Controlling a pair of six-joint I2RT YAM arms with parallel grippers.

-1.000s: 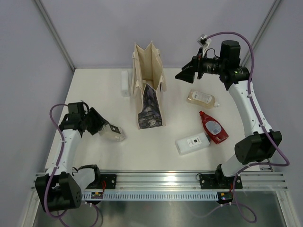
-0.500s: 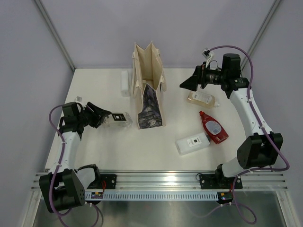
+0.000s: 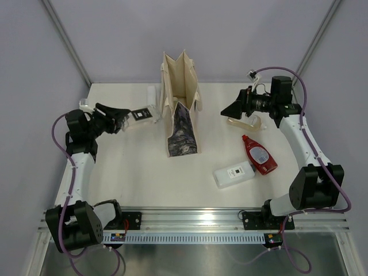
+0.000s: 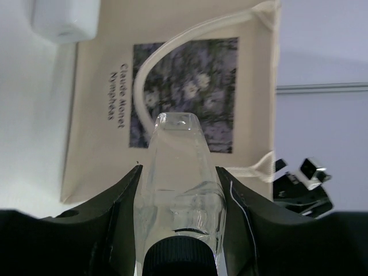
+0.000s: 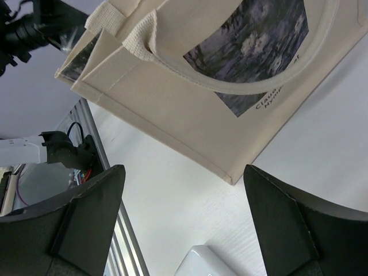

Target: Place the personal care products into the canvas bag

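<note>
The clear bottle (image 3: 142, 115) points at the bag's side, so my left gripper will next rise, carry it outward over the bag's opening (image 3: 181, 86), tip it down and let go.
My left gripper (image 3: 122, 118) is shut on the clear bottle (image 3: 142, 115) just above its black cap (image 4: 178, 260). It holds the bottle (image 4: 178, 167) in the air, pointing at the left side of the canvas bag (image 3: 181, 109). The bag stands upright with its mouth open and its painting print (image 4: 184, 92) faces the left wrist camera. My right gripper (image 3: 232, 108) hangs open and empty right of the bag, above the amber bottle (image 3: 248, 122). The flat red bottle (image 3: 258, 154) and the white rectangular bottle (image 3: 234, 173) lie on the table at the right.
A white container (image 3: 151, 98) sits at the back, close against the bag's left side, and also shows in the left wrist view (image 4: 63, 17). In the right wrist view the bag's lower edge (image 5: 230, 172) and the white rectangular bottle's corner (image 5: 201, 265) lie between the open fingers.
The left arm has lifted the clear bottle off the table and swung it back and right, toward the bag. The right gripper has dropped lower, over the amber bottle.
</note>
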